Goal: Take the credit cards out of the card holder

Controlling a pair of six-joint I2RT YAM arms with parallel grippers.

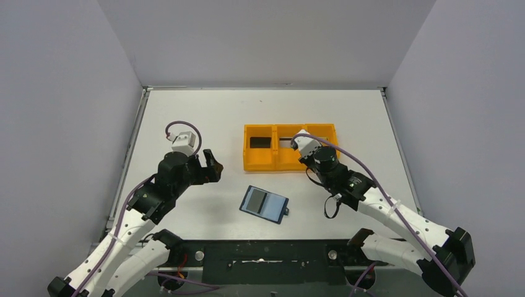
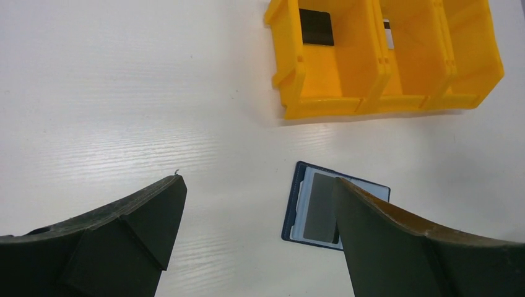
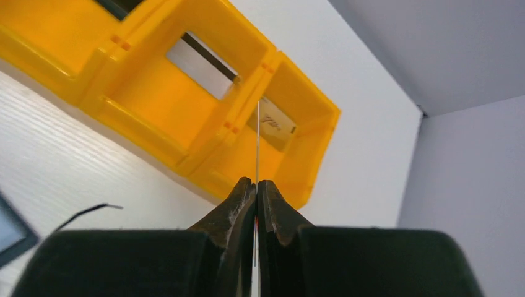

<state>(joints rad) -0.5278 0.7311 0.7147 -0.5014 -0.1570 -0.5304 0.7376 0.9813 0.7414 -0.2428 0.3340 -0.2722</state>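
Observation:
The beige card's section (image 1: 323, 133) (image 3: 282, 145) is below and outward of my right gripper, so my right gripper will next move outward and down into it and let go of the thin card.
The card holder (image 1: 264, 203) lies open on the table at front centre, navy with a pale blue inside. A grey credit card (image 1: 260, 200) sits in its left half; both also show in the left wrist view, the card holder (image 2: 297, 207) and the card (image 2: 321, 207). My right gripper (image 1: 297, 143) is shut on a thin credit card (image 3: 257, 142), seen edge-on, above the orange tray (image 1: 260, 166). In the right wrist view the gripper (image 3: 256, 184) holds it over the divider between the middle and right compartments. My left gripper (image 1: 212, 166) is open and empty, left of the card holder.
The tray (image 2: 322, 105) holds a dark card (image 2: 316, 26) in its left compartment, a pale card (image 3: 201, 65) in the middle one and a beige card (image 3: 275, 120) in the right one. A thin black cable (image 3: 86, 212) hangs from the right gripper.

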